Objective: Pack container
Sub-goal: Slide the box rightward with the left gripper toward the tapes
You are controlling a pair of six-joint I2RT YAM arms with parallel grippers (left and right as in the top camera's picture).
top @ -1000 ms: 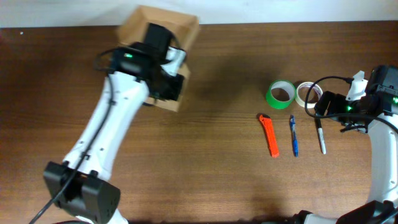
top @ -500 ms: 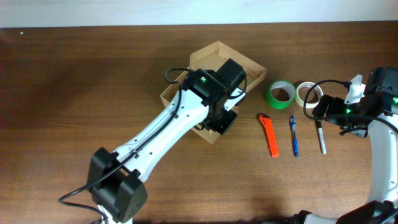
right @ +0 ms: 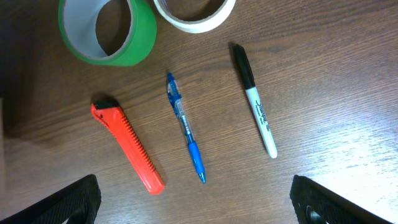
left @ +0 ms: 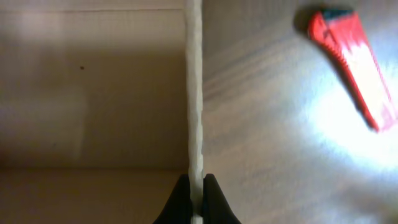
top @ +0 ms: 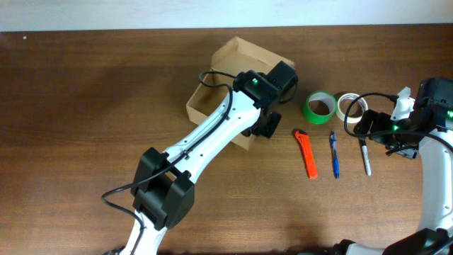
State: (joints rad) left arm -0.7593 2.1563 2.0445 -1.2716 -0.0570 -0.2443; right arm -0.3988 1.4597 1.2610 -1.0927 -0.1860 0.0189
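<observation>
Bare wood (top: 284,142) (left: 268,99) is still between the box and the cutter. My left gripper will move the pinched side of the box toward the cutter next, then open there.
The tan cardboard container (top: 212,103) stands open at the table's middle, its flap lid (top: 244,53) at the back. My left gripper (top: 267,126) is shut on the box's right wall; the left wrist view shows the wall edge (left: 194,93) pinched between the fingers (left: 196,202). To the right lie a green tape roll (top: 320,107), a white tape roll (top: 350,105), an orange box cutter (top: 306,154), a blue pen (top: 333,154) and a black marker (top: 364,155). My right gripper (right: 193,199) is open and empty above these items at the right.
In the right wrist view the green roll (right: 109,28), white roll (right: 194,12), cutter (right: 127,146), pen (right: 185,127) and marker (right: 255,102) lie side by side on the wood. The cutter (left: 351,59) lies just right of the box.
My left gripper has dragged the box from the back left across the table to just left of the tape rolls and cutter. The right arm has barely moved.
</observation>
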